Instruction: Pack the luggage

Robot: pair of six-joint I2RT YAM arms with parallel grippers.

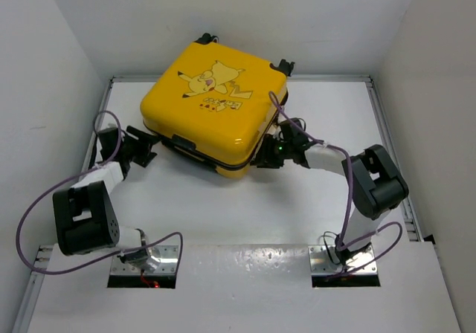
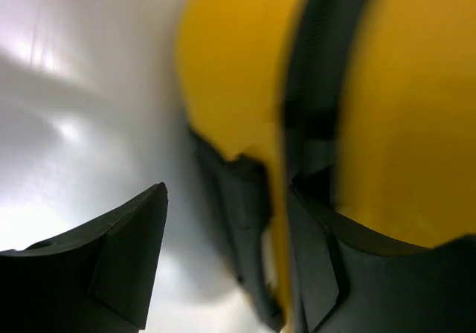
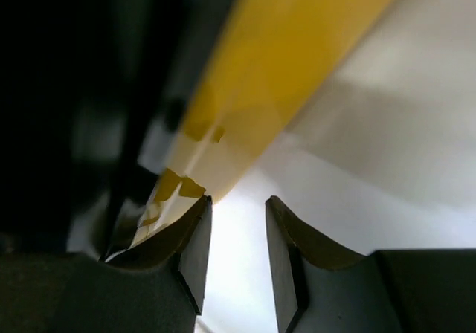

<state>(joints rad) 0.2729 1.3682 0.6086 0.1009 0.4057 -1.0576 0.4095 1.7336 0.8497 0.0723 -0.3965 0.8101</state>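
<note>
The black fitting (image 2: 249, 221) juts from the luggage's shell between my open fingers, so my left gripper next moves along it, rightward in the top view, and closes.
The luggage (image 1: 216, 102), a yellow Pikachu-print suitcase, lies closed on the white table (image 1: 223, 214) with its black zipper seam facing the arms. My left gripper (image 1: 145, 146) is at its front left edge. In the left wrist view it (image 2: 227, 199) is open, with its jaws astride a black fitting (image 2: 249, 221) on the yellow shell (image 2: 230, 73). My right gripper (image 1: 266, 154) is at the front right corner. In the right wrist view it (image 3: 238, 203) is open a little and empty, with its left finger (image 3: 190, 244) against the shell's edge (image 3: 282, 65).
White walls close in the table at the back and on both sides. The suitcase's black wheels (image 1: 284, 67) point to the back wall. Purple cables (image 1: 44, 199) loop beside both arms. Bare table lies between the suitcase and the arm bases.
</note>
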